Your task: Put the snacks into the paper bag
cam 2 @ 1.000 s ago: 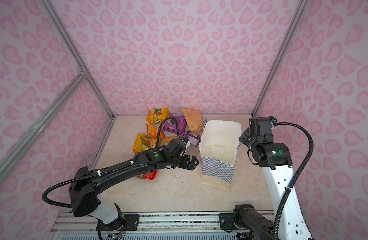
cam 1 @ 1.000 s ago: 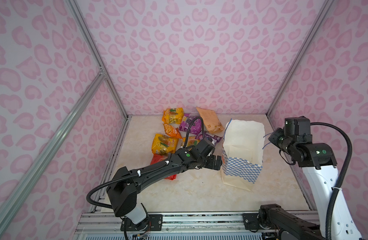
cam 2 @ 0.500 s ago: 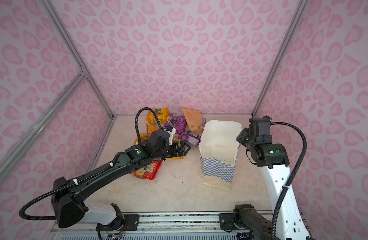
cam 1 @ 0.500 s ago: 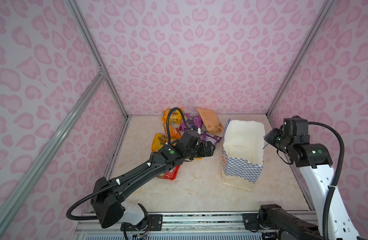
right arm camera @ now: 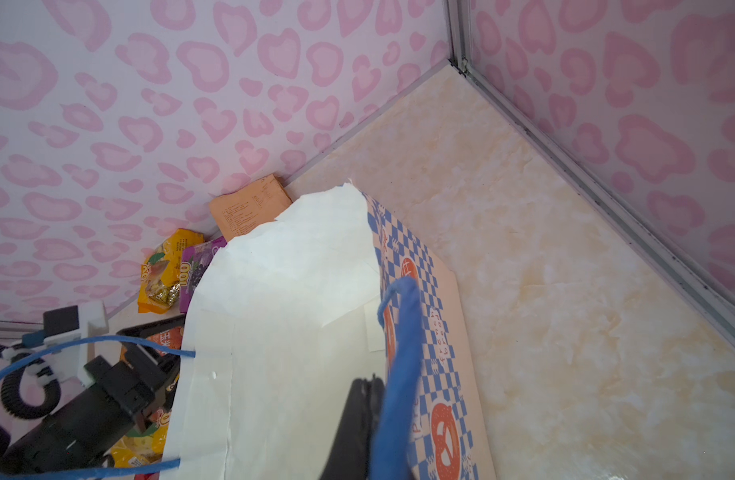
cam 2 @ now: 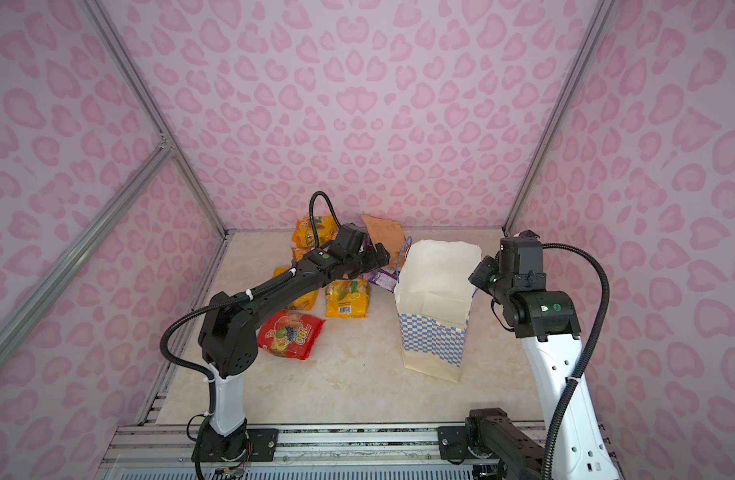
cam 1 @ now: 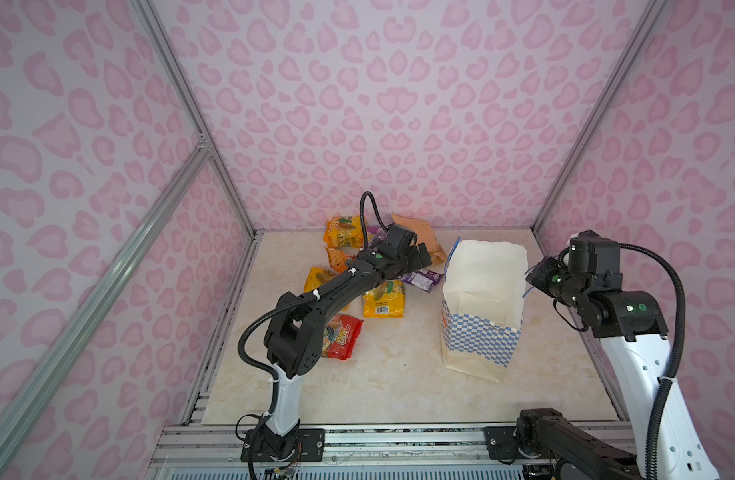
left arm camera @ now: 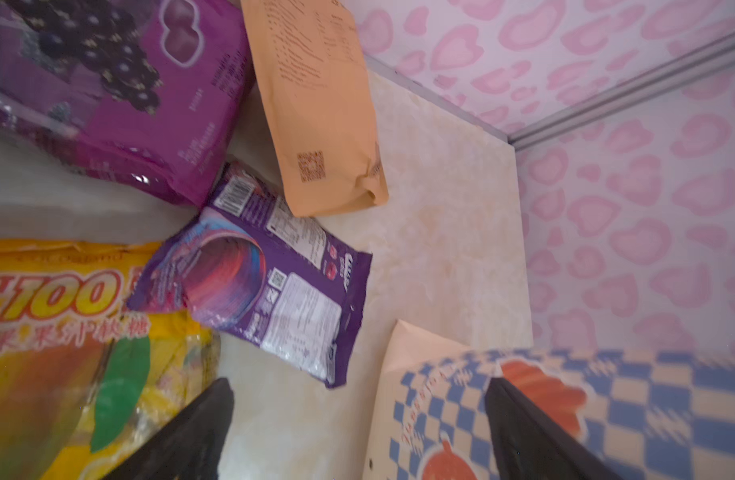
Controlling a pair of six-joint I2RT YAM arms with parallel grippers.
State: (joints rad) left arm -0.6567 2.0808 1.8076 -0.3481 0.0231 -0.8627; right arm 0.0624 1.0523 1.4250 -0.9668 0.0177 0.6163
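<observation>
I need to move my open left gripper outward and down onto the tan pouch's edge [left arm camera: 280, 152] by the purple grape packet [left arm camera: 120, 83], because a gap there leaves room for a finger.
The paper bag [cam 1: 482, 332] [cam 2: 434, 345] stands upright and open at centre right, white inside. My right gripper [cam 1: 531, 276] [cam 2: 476, 276] [right arm camera: 366, 386] is shut on the blue cord handle [right arm camera: 399, 353] at its right rim. The snacks lie left of the bag. Among them are a small purple packet [cam 1: 424, 277] [left arm camera: 274, 286], a yellow packet [cam 1: 383, 299], a red packet [cam 1: 343, 336], a tan pouch [cam 1: 420, 230] [left arm camera: 324, 104] and a purple grape packet [left arm camera: 120, 83]. My left gripper [cam 1: 424, 253] [cam 2: 380, 255] [left arm camera: 357, 386] hangs open just above the small purple packet, holding nothing.
More yellow-orange packets [cam 1: 343, 230] lie near the back wall, partly under my left arm. Pink patterned walls [cam 1: 399, 124] close in the back and both sides. Bare marble floor [cam 1: 399, 386] stretches in front of the bag, and the metal rail [cam 1: 399, 436] runs along the front.
My left gripper has drawn away from the bag's left side, swinging back over the snacks. My right gripper has kept hold of the blue handle at the bag's right side.
</observation>
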